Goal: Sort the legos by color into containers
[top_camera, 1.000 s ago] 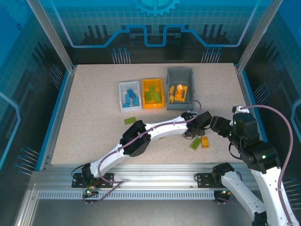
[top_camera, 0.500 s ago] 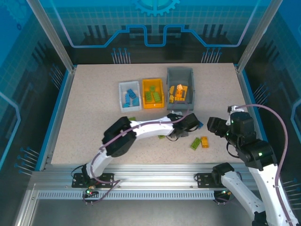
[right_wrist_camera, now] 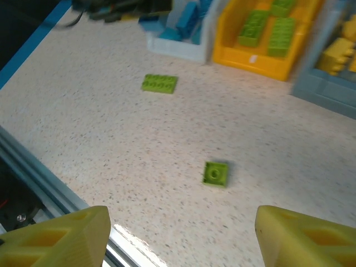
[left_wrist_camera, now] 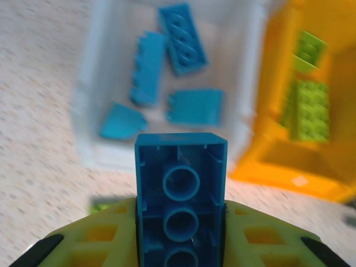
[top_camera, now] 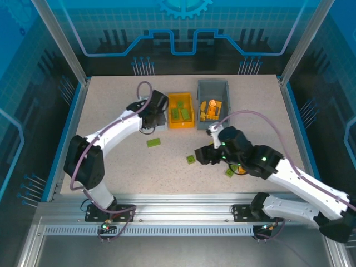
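Observation:
Other blue legos are inside the white bin. My left gripper will move outward over this bin, lower the blue brick (left_wrist_camera: 181, 183) into it and let go.
My left gripper (left_wrist_camera: 181, 225) is shut on a blue brick (left_wrist_camera: 181, 183), held hollow underside up just in front of the white bin (left_wrist_camera: 89, 89). Several blue legos (left_wrist_camera: 181, 39) lie inside that bin. From above, the left gripper (top_camera: 154, 114) covers most of the white bin. My right gripper (right_wrist_camera: 181, 236) is open above the table, and a small green square lego (right_wrist_camera: 215, 173) lies ahead of its jaws. In the top view the right gripper (top_camera: 202, 156) sits just right of that square (top_camera: 191, 159). A flat green plate (top_camera: 154, 142) lies further left.
The orange-yellow bin (top_camera: 181, 124) holds green bricks (left_wrist_camera: 308, 108). The grey bin (top_camera: 213, 125) holds orange bricks (right_wrist_camera: 339, 53). A green brick (top_camera: 229, 173) and an orange one (top_camera: 241, 170) lie partly under the right arm. The table's metal front rail (right_wrist_camera: 33, 172) shows in the lower left corner of the right wrist view.
The left gripper closed on the blue brick at mid-table and swung back-left with it to the white bin. The right arm moved left and forward toward the small green square.

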